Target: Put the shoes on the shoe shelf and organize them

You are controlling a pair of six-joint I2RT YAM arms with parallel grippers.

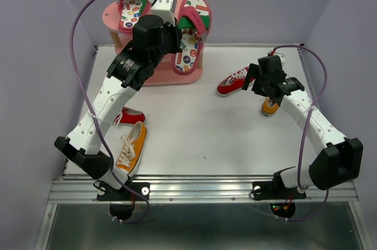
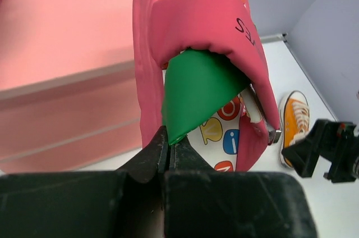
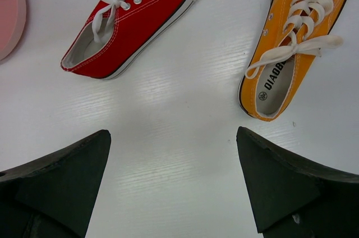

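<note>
My left gripper holds the hanging flip-flop and needs to carry it away from my base next, then toward the other flip-flop, onto the top board of the shelf.
The pink shoe shelf (image 1: 154, 76) stands at the back left. One pink flip-flop (image 1: 132, 7) lies on its top board. My left gripper (image 2: 170, 143) is shut on the green strap (image 2: 193, 89) of the other flip-flop (image 1: 192, 33), which hangs tilted at the shelf's right end, its patterned insole (image 2: 221, 137) facing me. My right gripper (image 3: 174, 142) hovers open over bare table with nothing between its fingers. Just ahead of it lie a red sneaker (image 3: 134, 19) and an orange sneaker (image 3: 291, 41). A second red sneaker (image 1: 129, 115) and a second orange sneaker (image 1: 133, 147) lie beside the left arm.
The shelf's pink board (image 2: 67, 30) fills the left of the left wrist view, and its edge (image 3: 11, 19) shows at the far left of the right wrist view. Purple walls close the table at the back and sides. The right arm (image 1: 306, 114) stretches along the right side.
</note>
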